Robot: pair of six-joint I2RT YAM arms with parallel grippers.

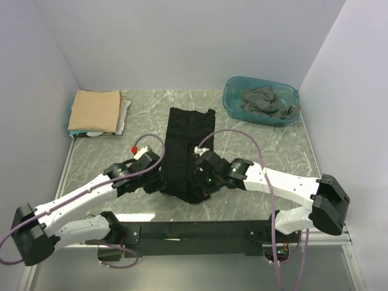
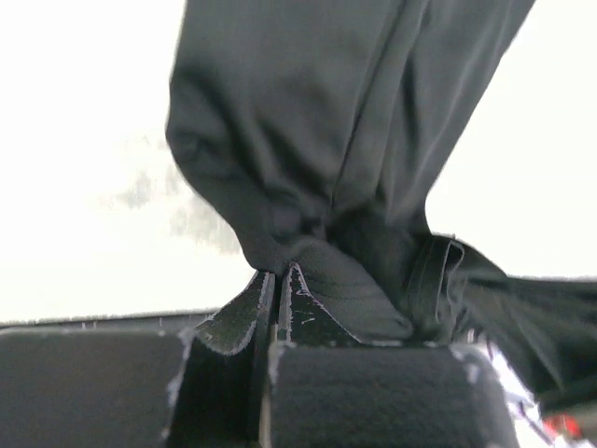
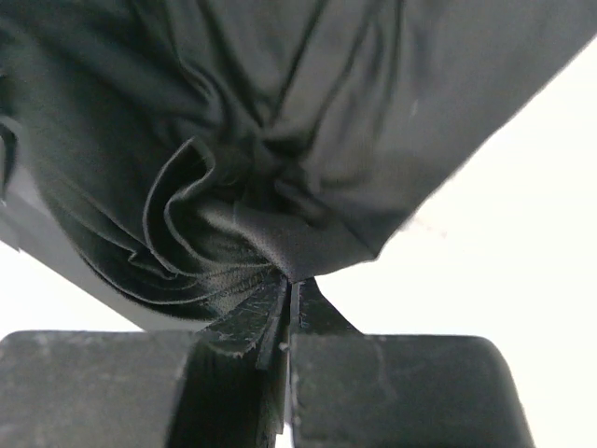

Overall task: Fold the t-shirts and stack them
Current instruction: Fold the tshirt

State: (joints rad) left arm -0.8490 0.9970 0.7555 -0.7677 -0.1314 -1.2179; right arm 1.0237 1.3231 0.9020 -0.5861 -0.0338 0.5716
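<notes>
My left gripper needs to carry the lifted near end of the black t-shirt outward next, onto the long t-shirt's flat middle (image 1: 172, 141), and let it go there, which will make the t-shirt shorter.
The black t-shirt (image 1: 185, 151) lies as a long narrow strip down the middle of the table, its near end lifted. My left gripper (image 1: 159, 166) is shut on its near left edge; the cloth (image 2: 308, 149) bunches at the fingertips (image 2: 280, 273). My right gripper (image 1: 203, 173) is shut on its near right edge; folds of cloth (image 3: 233, 168) gather at the closed tips (image 3: 291, 282). A folded tan t-shirt (image 1: 94, 110) tops a stack of thin pale ones (image 1: 121, 118) at the back left. A dark grey t-shirt (image 1: 265, 102) lies crumpled in the teal tub (image 1: 234, 103).
The teal plastic tub stands at the back right corner. White walls enclose the marbled table (image 1: 267, 151) on three sides. Purple cables (image 1: 242, 134) arch over both arms. A black rail (image 1: 194, 229) runs along the near edge.
</notes>
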